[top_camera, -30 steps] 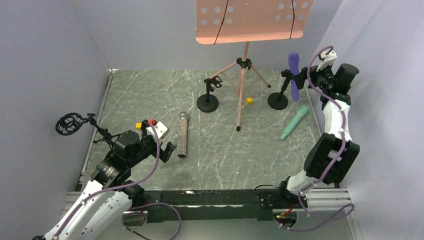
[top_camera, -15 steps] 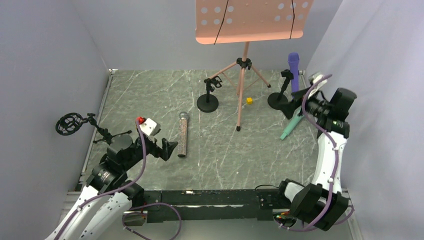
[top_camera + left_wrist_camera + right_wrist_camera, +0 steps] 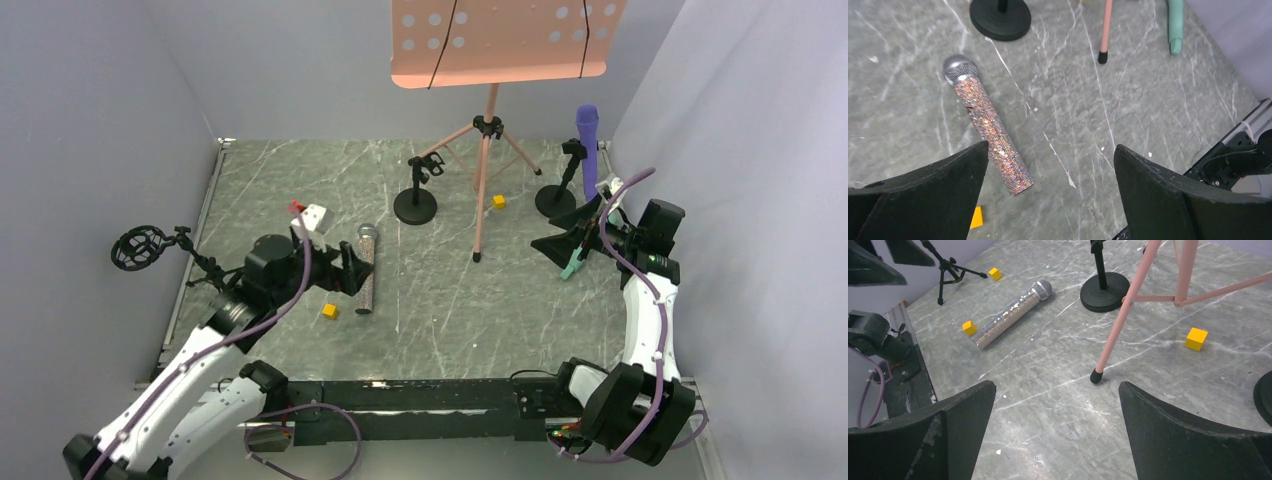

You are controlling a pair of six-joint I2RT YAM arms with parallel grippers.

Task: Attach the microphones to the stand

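My left gripper moves outward onto the empty stand's neck below its clip point(image 3: 416, 169) next, since that stands outward and to its right in the top view.
The purple microphone point(image 3: 587, 140) stands upright in the clip of the right black stand point(image 3: 556, 200). The mint-green microphone point(image 3: 571, 267) lies on the table, mostly hidden under my right gripper point(image 3: 560, 240), which is open and empty; its tail shows in the left wrist view point(image 3: 1175, 25). The glittery microphone point(image 3: 365, 272) lies flat left of centre. My left gripper point(image 3: 345, 275) is open and hovers beside its lower end point(image 3: 993, 135). The left wrist view shows open jaws point(image 3: 1051, 147), and so does the right wrist view point(image 3: 1058, 385).
An empty black round-base stand point(image 3: 415, 204) and a pink music stand point(image 3: 487, 150) are at the back centre. A small tripod stand with a shock mount point(image 3: 140, 247) is at the left edge. Yellow cubes point(image 3: 329, 311) point(image 3: 498, 201) lie on the table.
My right gripper left the purple microphone on its stand and swung down and left over the mint-green one. My left gripper moved forward and right to the glittery microphone, uncovering a yellow cube.
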